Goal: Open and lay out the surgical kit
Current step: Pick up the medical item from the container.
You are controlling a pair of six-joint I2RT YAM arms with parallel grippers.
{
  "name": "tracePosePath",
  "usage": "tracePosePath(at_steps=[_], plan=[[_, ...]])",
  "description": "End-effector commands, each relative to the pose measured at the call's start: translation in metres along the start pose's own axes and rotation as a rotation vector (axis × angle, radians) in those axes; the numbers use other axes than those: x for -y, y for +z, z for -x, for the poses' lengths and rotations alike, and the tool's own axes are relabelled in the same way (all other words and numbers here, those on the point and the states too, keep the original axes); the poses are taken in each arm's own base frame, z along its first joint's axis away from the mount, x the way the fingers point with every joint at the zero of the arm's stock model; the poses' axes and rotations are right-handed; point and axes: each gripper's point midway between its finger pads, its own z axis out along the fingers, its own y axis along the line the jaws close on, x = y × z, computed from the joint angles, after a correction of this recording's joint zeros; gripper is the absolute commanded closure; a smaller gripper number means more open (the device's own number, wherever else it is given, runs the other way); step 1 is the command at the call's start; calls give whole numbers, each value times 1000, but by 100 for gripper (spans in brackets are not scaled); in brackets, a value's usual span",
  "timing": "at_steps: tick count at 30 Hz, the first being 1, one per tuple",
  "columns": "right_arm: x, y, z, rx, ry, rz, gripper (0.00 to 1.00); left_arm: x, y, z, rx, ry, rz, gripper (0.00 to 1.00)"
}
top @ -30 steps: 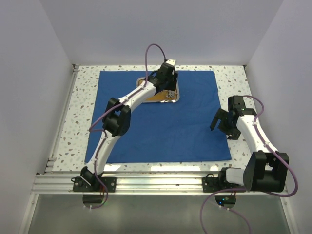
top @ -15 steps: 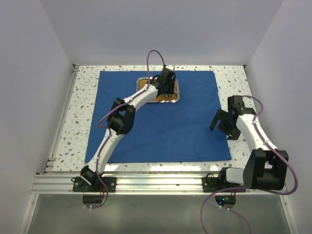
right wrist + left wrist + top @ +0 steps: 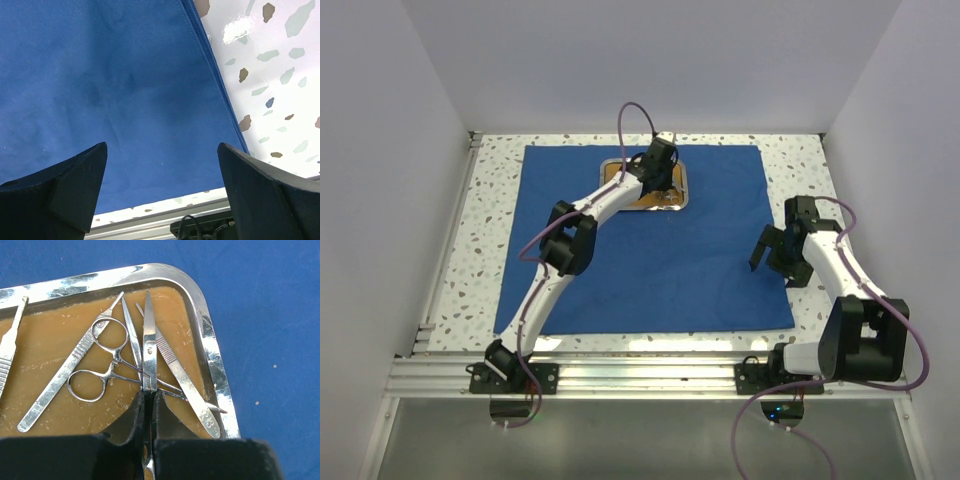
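My left gripper should go up, back and to the left in the top view, then down, and let go of the scissors (image 3: 148, 340) on the cloth's bare near part.
The royal-blue cloth (image 3: 670, 270) lies spread flat on the table. At its far middle stands the steel tray (image 3: 682, 186) with an orange-brown inside, its rim (image 3: 216, 371) bright in the left wrist view. In it lie ring-handled forceps (image 3: 102, 360), flat knurled handles (image 3: 186, 382) and slim scissors (image 3: 148, 340) pointing away from me. My left gripper (image 3: 148, 396) reaches down into the tray (image 3: 656, 188) and is shut on the scissors just behind their pivot. My right gripper (image 3: 772, 256) hovers wide open over the cloth's right edge (image 3: 220, 95), nothing between its fingers (image 3: 161, 146).
Speckled tabletop (image 3: 280, 75) shows right of the cloth. The aluminium rail (image 3: 640, 375) with the arm bases runs along the near edge. White walls enclose the table on the left, back and right.
My left gripper has dropped into the tray and closed from open onto the scissors. The right arm has barely shifted.
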Motion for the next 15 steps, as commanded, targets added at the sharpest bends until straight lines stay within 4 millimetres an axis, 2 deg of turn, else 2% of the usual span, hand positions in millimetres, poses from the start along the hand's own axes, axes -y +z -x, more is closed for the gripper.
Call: tracePosePath(at_steps=[1,3,6,9,10,12,13,15], plan=[[-3,0,9,29,-22,5,4,-10,2,-6,-29,12,19,100],[-3,0,10,31,-22,4,4,-8,-5,8,-4,9,13,100],[-3,0,11,31,-22,1,4,-5,-29,41,54,1,2,100],[-3,0,12,37,-21,3,4,-3,-45,56,79,10,3,100],[-4,1,13,39,-21,6,4,-2,-55,67,99,10,-2,100],[-4,1,14,44,-19,6,4,-2,-64,68,92,14,3,100],[-5,0,15,47,-17,10,4,-1,-73,75,103,13,-1,100],[-6,0,16,51,-14,15,4,-5,-79,68,74,19,11,100]])
